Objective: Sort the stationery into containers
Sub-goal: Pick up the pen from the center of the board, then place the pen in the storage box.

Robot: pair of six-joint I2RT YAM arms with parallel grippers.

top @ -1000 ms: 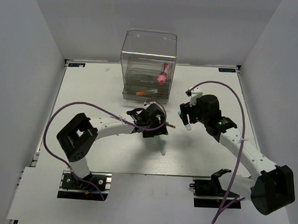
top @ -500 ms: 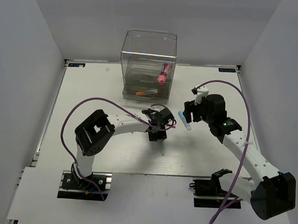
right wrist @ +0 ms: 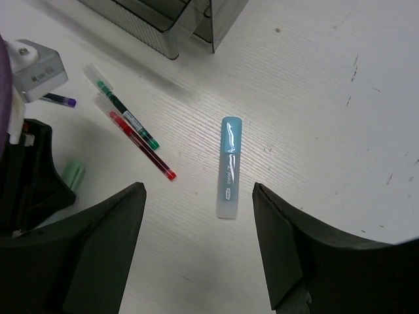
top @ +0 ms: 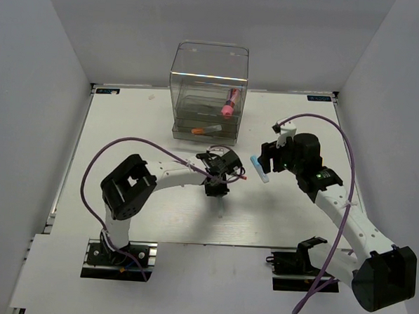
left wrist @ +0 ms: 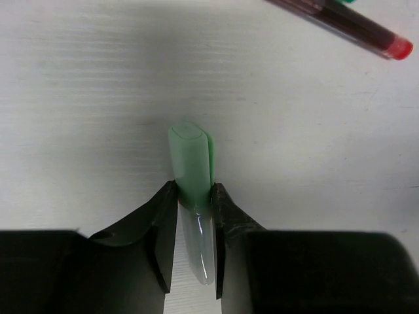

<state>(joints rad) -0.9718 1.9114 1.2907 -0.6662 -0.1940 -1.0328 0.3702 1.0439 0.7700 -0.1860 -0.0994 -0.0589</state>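
The left gripper will next move up and outward, turn, then lower the green marker in beside the orange-capped marker, which lies in the organizer's drawer (top: pixel 205 129).
My left gripper (left wrist: pixel 194 190) is shut on a green marker (left wrist: pixel 191 157), pinching it where the green cap meets the clear barrel, low over the white table. In the top view this gripper (top: pixel 218 185) sits mid-table. My right gripper (right wrist: pixel 198 190) hangs open above a light-blue marker (right wrist: pixel 229 167) that lies flat and untouched on the table. The clear organizer (top: pixel 208 93) stands at the back, with a pink tube (top: pixel 230 102) in its top bin and an orange-capped marker (top: pixel 205 130) in a drawer.
Two thin dark pens lie side by side between the arms, one red-tipped (right wrist: pixel 141 147) and one green-tipped (right wrist: pixel 124 114). The red one's tip shows by the left gripper (left wrist: pixel 347 23). White walls enclose the table on the left, right and back.
The left jaws have closed from wide open onto the green marker after the arm moved over it. The right gripper shifted slightly right and stayed open above the light-blue marker.
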